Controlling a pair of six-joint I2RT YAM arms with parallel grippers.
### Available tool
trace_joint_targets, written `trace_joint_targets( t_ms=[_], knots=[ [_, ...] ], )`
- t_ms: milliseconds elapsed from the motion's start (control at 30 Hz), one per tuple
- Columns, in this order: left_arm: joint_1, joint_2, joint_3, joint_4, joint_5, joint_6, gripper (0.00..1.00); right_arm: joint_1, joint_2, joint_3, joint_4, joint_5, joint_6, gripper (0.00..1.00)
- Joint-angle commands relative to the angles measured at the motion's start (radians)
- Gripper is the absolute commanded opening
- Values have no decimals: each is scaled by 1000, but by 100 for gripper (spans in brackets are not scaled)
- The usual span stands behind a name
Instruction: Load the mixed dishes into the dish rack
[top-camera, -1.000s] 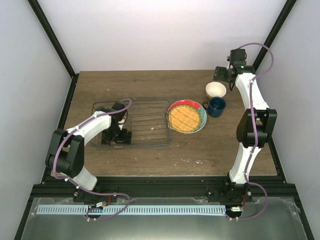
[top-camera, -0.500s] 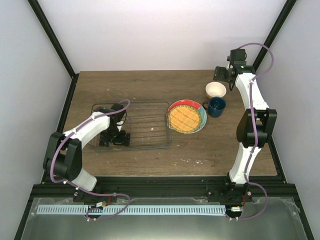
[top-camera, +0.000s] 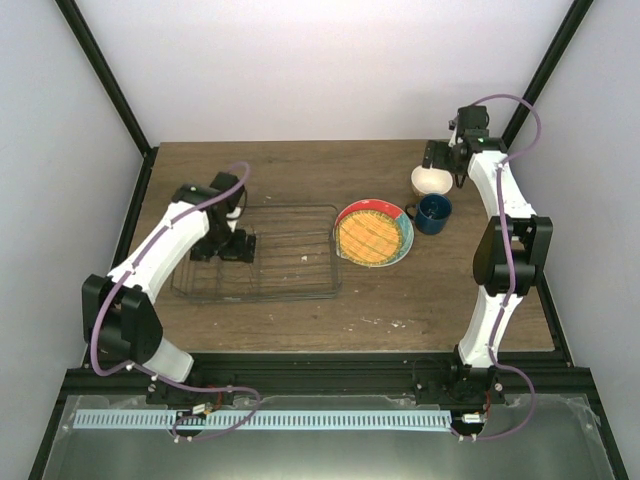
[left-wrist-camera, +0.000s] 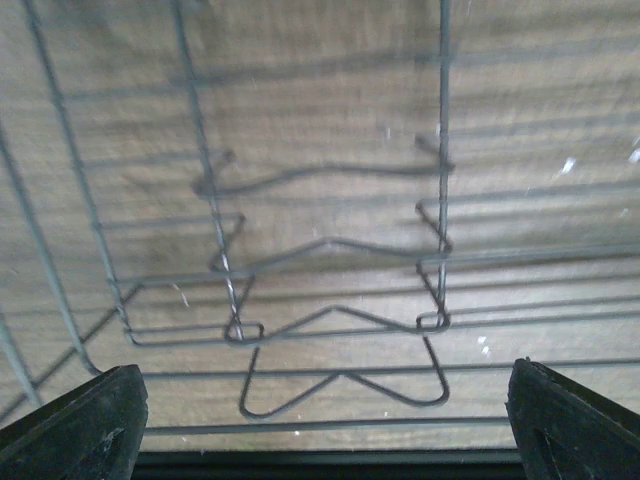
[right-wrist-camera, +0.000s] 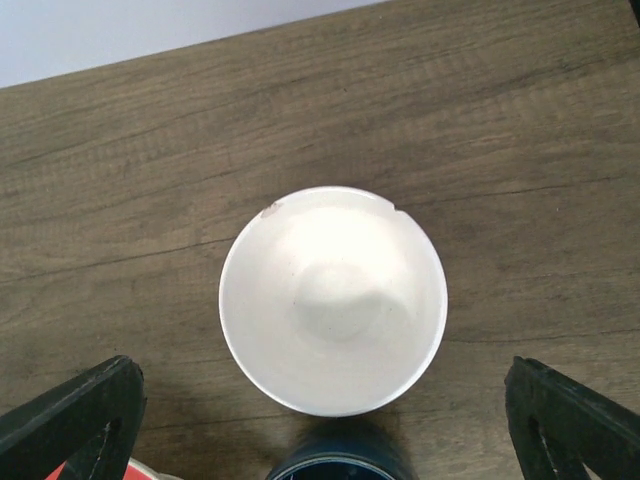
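Observation:
My right gripper should go down and toward the right in the wrist view, astride the bowl's rim farthest from the plates, because only bare table borders it.
The dish rack (top-camera: 290, 262), a dark wire basket, sits left of centre and holds no dishes; its wires and dividers (left-wrist-camera: 330, 330) fill the left wrist view. My left gripper (top-camera: 222, 245) hangs open over the rack's left part, its fingers (left-wrist-camera: 85, 420) wide apart. The yellow-orange grid plate (top-camera: 372, 234) lies on the red plate with teal (top-camera: 406, 228) right of the rack. I cannot make out the translucent plate. The dark blue mug (top-camera: 434, 213) stands beside them. The cream bowl (top-camera: 431, 181) (right-wrist-camera: 333, 298) is behind the mug. My right gripper (top-camera: 441, 158) is open above the bowl.
The mug's rim (right-wrist-camera: 340, 468) shows just below the bowl in the right wrist view, and a red plate edge (right-wrist-camera: 128, 472) shows at the bottom left. The wooden table (top-camera: 300, 165) ends at black frame posts on both sides.
My left arm has swung back and to the left over the rack, and the rack has shifted slightly. My right gripper has moved a little left above the bowl.

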Motion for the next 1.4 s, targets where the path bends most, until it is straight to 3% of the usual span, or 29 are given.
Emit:
trace_joint_targets(
  t_ms=[0,267,500,733,833,1000,1367],
  knots=[
    [37,59,217,3,-70,15,100,11,-84,-35,48,-26,-22,100],
    [96,281,651,178,-202,22,100,11,-167,-153,99,29,-51,100],
    [120,511,953,177,-272,5,100,6,-146,-179,82,152,-20,100],
    [121,550,961,217,-134,40,100,-29,14,-49,-23,134,27,95],
    [122,549,936,232,-113,62,100,-40,54,-26,-11,137,40,85],
    [121,556,920,236,-101,77,100,-81,147,39,-32,104,52,62],
    [121,605,934,228,-84,91,100,-90,257,73,26,50,37,60]
  ],
)
